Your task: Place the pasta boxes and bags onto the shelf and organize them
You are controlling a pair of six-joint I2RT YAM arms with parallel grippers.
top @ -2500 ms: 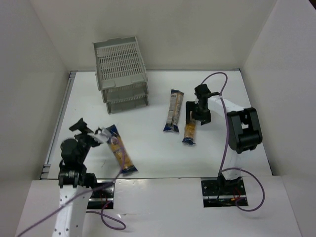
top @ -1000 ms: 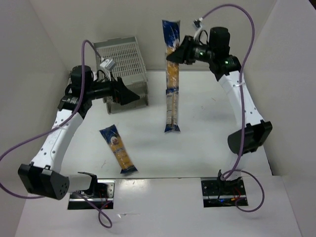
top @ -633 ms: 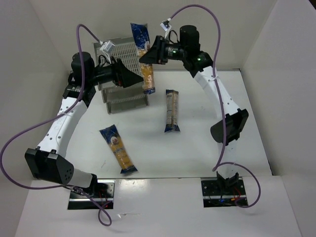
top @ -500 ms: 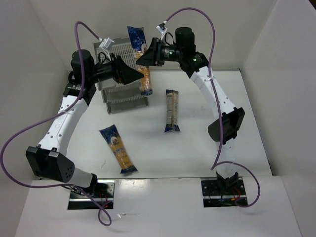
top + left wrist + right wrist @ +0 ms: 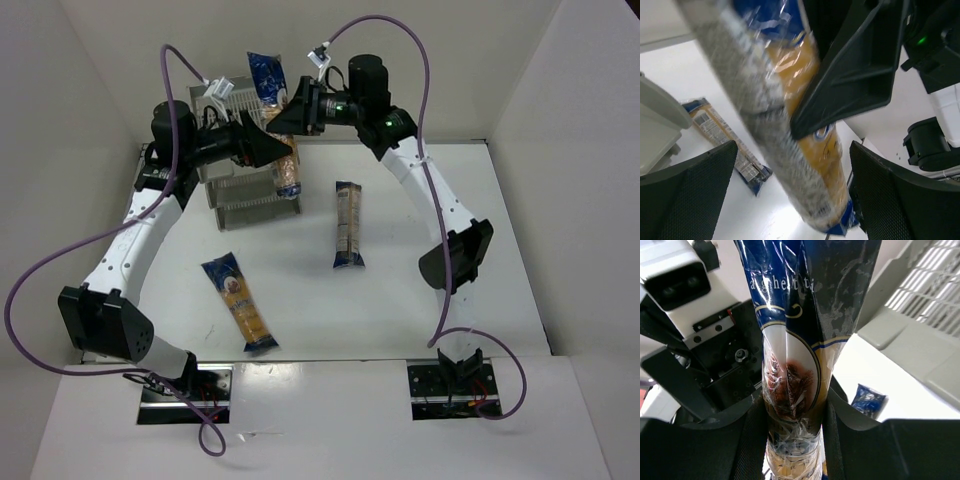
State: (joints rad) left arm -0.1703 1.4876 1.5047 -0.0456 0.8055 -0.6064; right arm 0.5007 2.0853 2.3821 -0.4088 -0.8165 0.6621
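Note:
My left gripper's fingers are spread, with the bag already hanging between them. They will next come inward from both sides onto the bag's lower part (image 5: 286, 172) (image 5: 804, 172), and the gripper will stay nearly in place.
My right gripper (image 5: 283, 118) is shut on a pasta bag (image 5: 277, 130) and holds it upright in the air in front of the shelf (image 5: 240, 207). In the right wrist view the bag (image 5: 799, 340) is clamped between both fingers (image 5: 754, 440). My left gripper (image 5: 266, 150) is open right beside it. The bag's lower part (image 5: 812, 160) hangs between the left gripper's wide-spread fingers (image 5: 687, 195), with gaps on both sides. Two more pasta bags lie on the table, one in the middle (image 5: 347, 224) and one near the front left (image 5: 240, 302).
The grey three-tier shelf stands at the back left, largely hidden behind both arms. Its slatted top tray (image 5: 925, 295) shows at the upper right of the right wrist view. White walls close in the table on three sides. Purple cables loop above both arms.
The right arm has carried the held bag leftward from the back middle to in front of the shelf. The bag now hangs between the open left fingers. The left arm rose and moved from the front left to beside the held bag.

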